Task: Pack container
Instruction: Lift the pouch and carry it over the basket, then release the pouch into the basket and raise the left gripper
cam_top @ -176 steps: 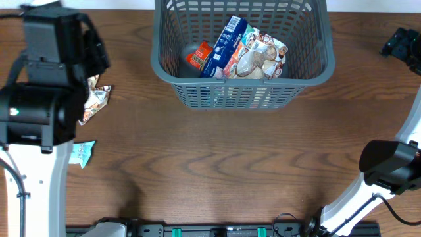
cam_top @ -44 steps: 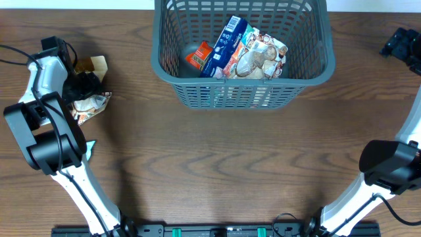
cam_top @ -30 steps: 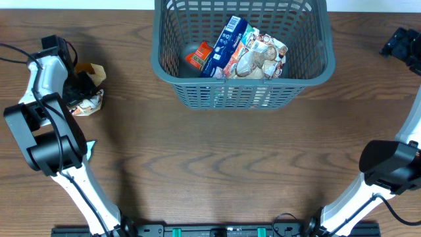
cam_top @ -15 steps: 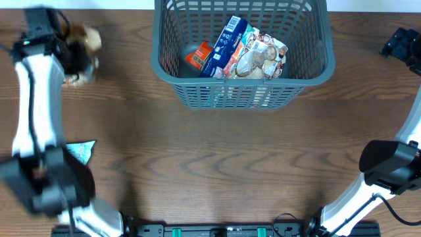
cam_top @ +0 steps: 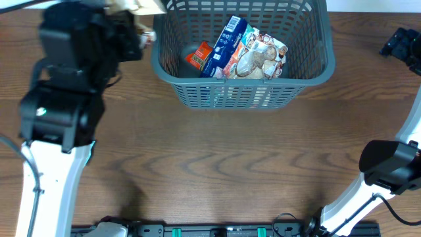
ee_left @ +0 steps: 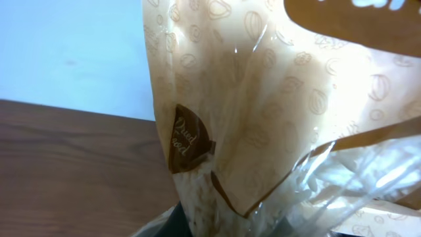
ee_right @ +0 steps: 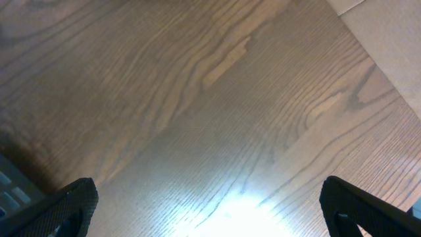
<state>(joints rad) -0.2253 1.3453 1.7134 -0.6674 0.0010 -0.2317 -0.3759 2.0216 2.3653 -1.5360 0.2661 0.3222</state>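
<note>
My left gripper crosses the container's rim next, lowers and releases the tan and clear bag, since the container's roomy end by the orange packet (cam_top: 197, 56) lies to its right in the overhead view.
The container (cam_top: 243, 95), a dark grey-blue lattice basket, stands at the back middle of the table. It holds a blue packet (cam_top: 227, 45), an orange packet (cam_top: 197, 56) and a clear snack bag (cam_top: 262, 55). My left gripper (cam_top: 136, 27) is raised just left of the container's left rim, shut on a tan and clear bag (cam_top: 143, 6). In the left wrist view that bag (ee_left: 263, 118) fills the frame and rises from between the jaws of the left gripper (ee_left: 230, 227). My right gripper (ee_right: 222, 210) stands open over bare wood at the far right (cam_top: 401, 45), holding nothing.
The left arm's black housing (cam_top: 72, 72) looms large over the left side of the table. The right arm's base (cam_top: 388, 164) stands at the lower right. A pale wall or floor edge (ee_right: 388, 39) borders the table beyond the right gripper.
My left arm has lifted the tan bag off the table at the far left. It has carried the bag up and right, to beside the container's left rim. The right arm has not moved.
</note>
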